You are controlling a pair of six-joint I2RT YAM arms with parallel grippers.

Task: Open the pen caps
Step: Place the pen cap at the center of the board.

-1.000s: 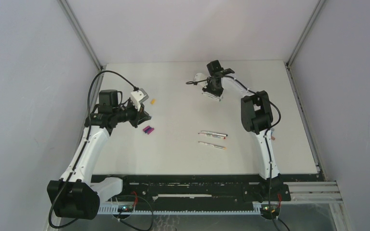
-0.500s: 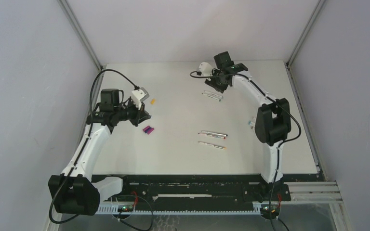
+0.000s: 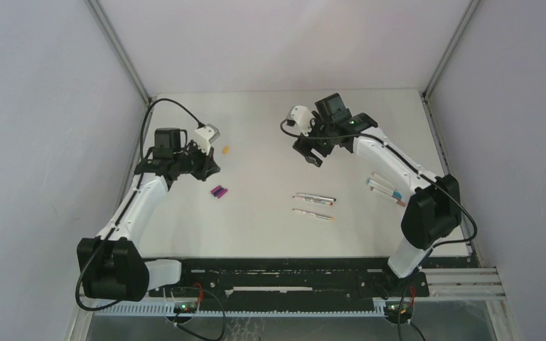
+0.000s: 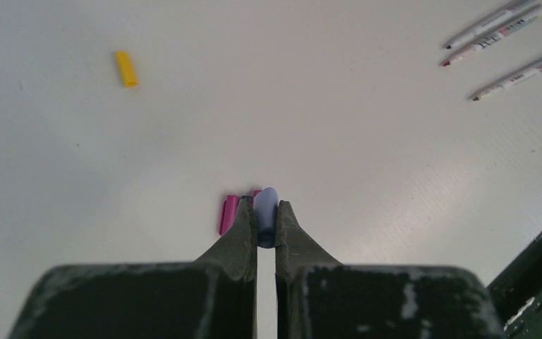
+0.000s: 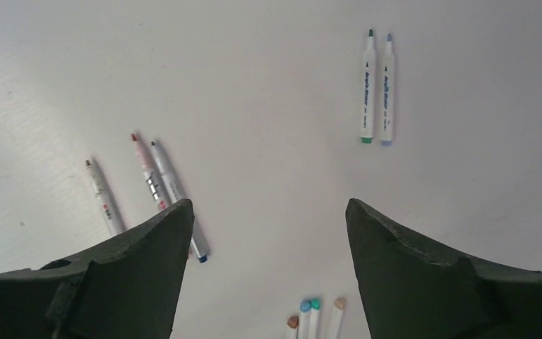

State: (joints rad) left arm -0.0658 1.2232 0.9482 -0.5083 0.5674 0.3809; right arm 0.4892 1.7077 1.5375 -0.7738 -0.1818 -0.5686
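The left gripper will carry the pale blue cap outward, lower it onto the tabletop beside the orange-yellow cap and release it there, because that spot is bare.
My left gripper is shut on a pale blue pen cap, held a little above the table. Below it lie a magenta cap and, in the top view, a purple and magenta pair of caps. An orange-yellow cap lies apart, farther back. My right gripper hangs wide open and holds nothing. Under it, several pens show their coloured ends. Three white pens lie to its left and two pens lie ahead.
In the top view, white pens lie mid-table with another pen just in front, and more pens rest near the right arm's elbow. Grey walls close in the white table on three sides.
My right gripper has opened wide and risen away from the pens it left near the back. Its elbow moved right, uncovering pens there. The left gripper shifted slightly back, still shut on the blue cap.
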